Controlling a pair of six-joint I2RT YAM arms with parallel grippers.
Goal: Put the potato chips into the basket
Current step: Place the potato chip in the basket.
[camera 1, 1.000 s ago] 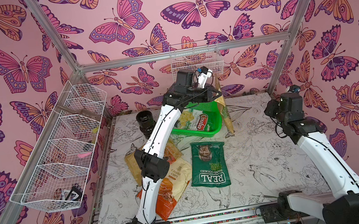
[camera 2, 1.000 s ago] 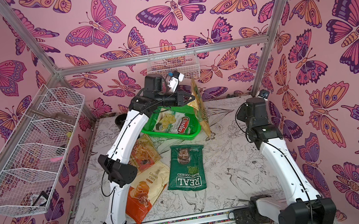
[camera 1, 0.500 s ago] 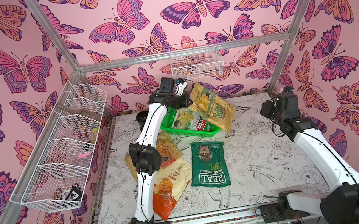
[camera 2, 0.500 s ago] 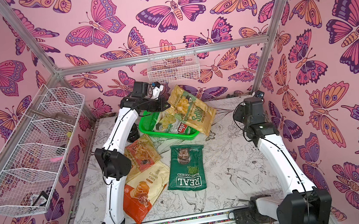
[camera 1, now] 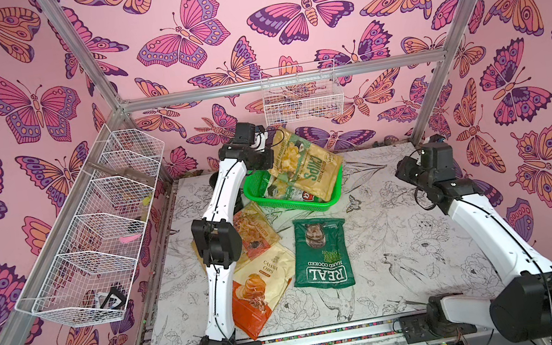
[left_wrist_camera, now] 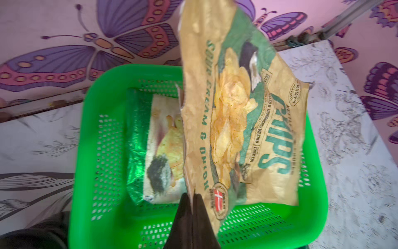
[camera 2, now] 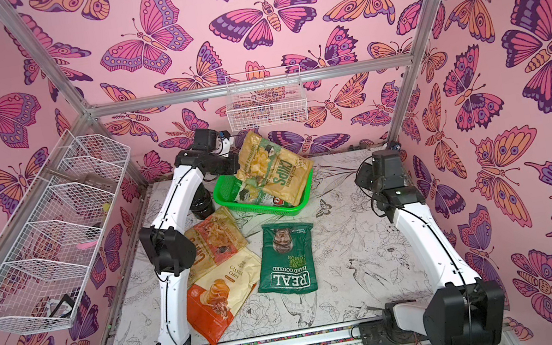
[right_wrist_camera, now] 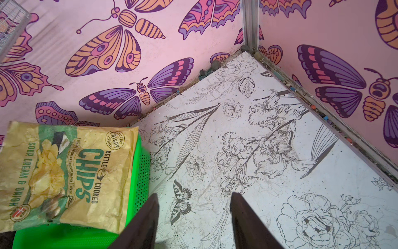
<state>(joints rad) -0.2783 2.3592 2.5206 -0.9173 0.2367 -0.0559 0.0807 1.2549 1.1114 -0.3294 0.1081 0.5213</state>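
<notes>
My left gripper lowers toward the basket end [camera 2: 226,189] [left_wrist_camera: 108,166] beside the black cylinder next and lets go of the bag's edge. The bag still hangs tilted above the basket.
My left gripper [left_wrist_camera: 192,195] is shut on the edge of the tan-green potato chips bag [left_wrist_camera: 237,120], which hangs tilted over the green basket [left_wrist_camera: 92,129]. In both top views this bag [camera 1: 307,168] [camera 2: 278,175] covers the right half of the basket [camera 1: 294,206]. A green-white bag [left_wrist_camera: 155,151] lies inside the basket. On the table lie the dark green REAL bag [camera 1: 321,252], the cream-orange Cassava bag [camera 1: 262,286] and a tan-orange bag [camera 1: 253,230], partly under the left arm. My right gripper [right_wrist_camera: 193,195] is open and empty over bare table right of the basket [right_wrist_camera: 142,172].
A black cylinder [camera 2: 201,205] stands left of the basket behind the left arm. White wire baskets [camera 1: 97,229] hang along the left wall and one [camera 1: 302,97] on the back wall. Walls close the table at back and right.
The left gripper has swung left and slightly down with the tan-green bag. The bag went from upright beside the basket's right end to tilted flat over the basket. The right arm shifted slightly.
</notes>
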